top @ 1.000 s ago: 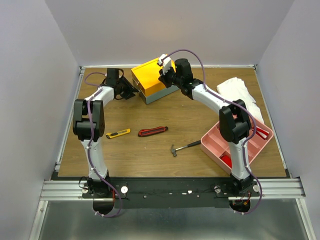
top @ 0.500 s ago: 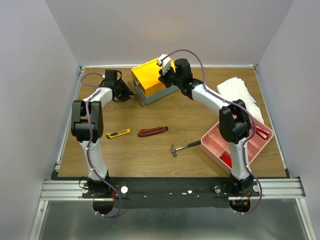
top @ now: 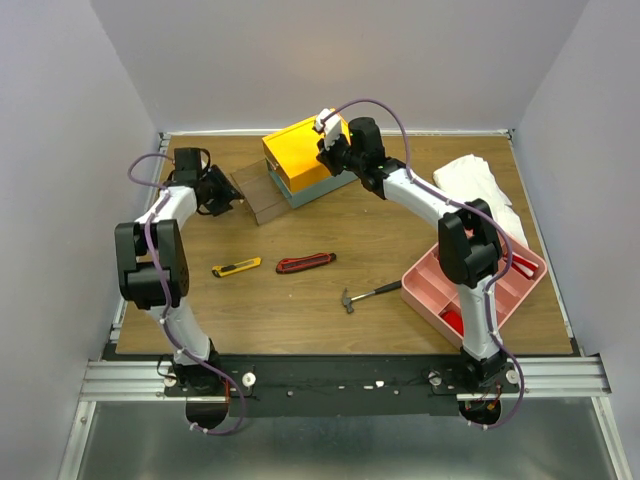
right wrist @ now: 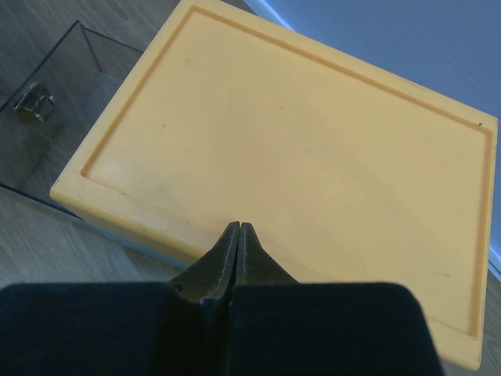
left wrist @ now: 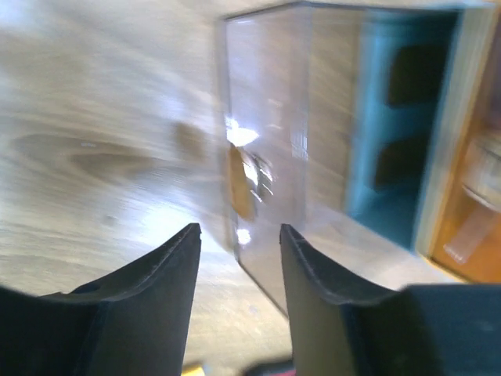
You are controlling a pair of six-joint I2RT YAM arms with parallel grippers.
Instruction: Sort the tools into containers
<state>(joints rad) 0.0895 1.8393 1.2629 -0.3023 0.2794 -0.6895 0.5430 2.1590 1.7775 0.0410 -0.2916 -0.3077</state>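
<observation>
My left gripper moves back, turns and comes down astride the yellow utility knife's handle (top: 231, 269) next, since the knife lies below and back of the gripper.
The container, a box with a yellow top (top: 300, 148) (right wrist: 297, 157), stands at the back of the table. Its clear drawer (top: 260, 194) (left wrist: 270, 149) (right wrist: 47, 117) is pulled out to the left and lies on the wood. My left gripper (top: 228, 196) (left wrist: 239, 229) is open just left of the drawer, nothing between its fingers. My right gripper (top: 325, 150) (right wrist: 237, 225) is shut, its tips pressed on the yellow top. On the wood lie a yellow utility knife (top: 236, 267), a red utility knife (top: 305, 263) and a small hammer (top: 366, 294).
A pink compartment tray (top: 440, 275) sits at the front right under the right arm, with red items in it. A white cloth (top: 485, 185) lies behind it. The box's open teal slot (left wrist: 391, 125) faces the drawer.
The left arm drew the clear drawer out of the box to the left, then opened its jaws and backed away leftward. The right gripper stayed on the yellow top.
</observation>
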